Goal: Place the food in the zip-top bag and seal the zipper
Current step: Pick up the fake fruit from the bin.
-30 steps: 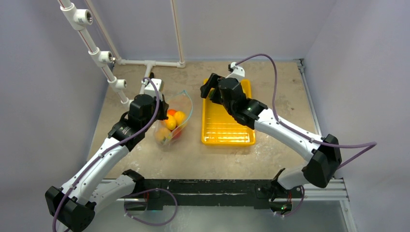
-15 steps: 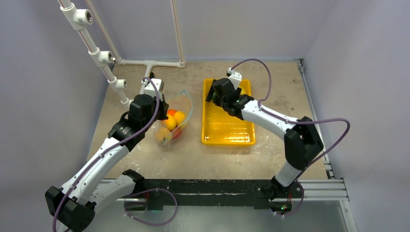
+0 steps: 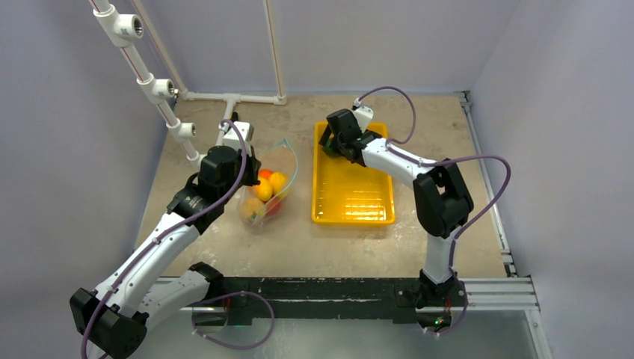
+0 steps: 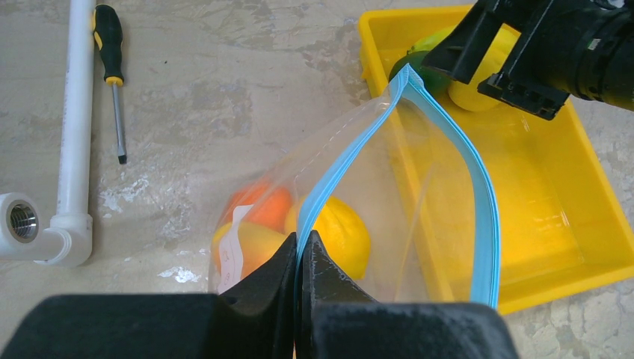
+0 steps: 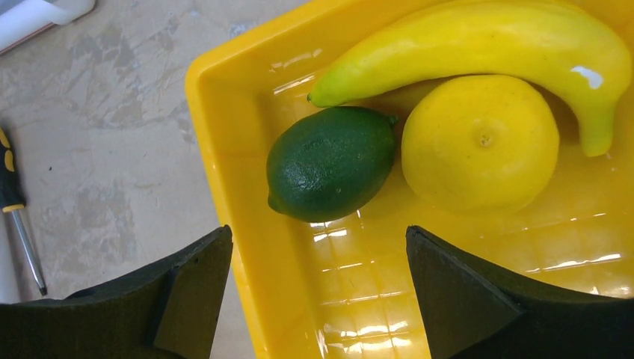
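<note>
The right gripper comes down onto the dark green lime [image 3: 330, 149] [image 5: 332, 164] next, and one finger goes between the lime and the lemon.
The clear zip-top bag [image 3: 268, 187] stands open left of the yellow tray, holding orange, yellow and peach fruits [image 4: 329, 228]. My left gripper [image 4: 300, 247] is shut on the bag's teal-blue zipper [image 4: 351, 161] and holds the mouth open. My right gripper [image 5: 318, 243] is open and empty, low over the tray's far left corner. Just ahead of its fingers [image 5: 194, 277] lie a dark green lime [image 5: 331, 163], a yellow lemon [image 5: 480, 142] and a yellow banana [image 5: 478, 41]. In the top view the right gripper [image 3: 334, 142] hides these fruits.
The yellow tray [image 3: 351, 198] lies right of the bag. White pipes [image 3: 161, 90] run along the back left. A screwdriver [image 4: 112, 67] lies on the table beside a pipe [image 4: 75, 120], left of the tray.
My right arm has swung back and down toward the tray's far left corner, the elbow folding in. The left arm and the bag have not moved.
</note>
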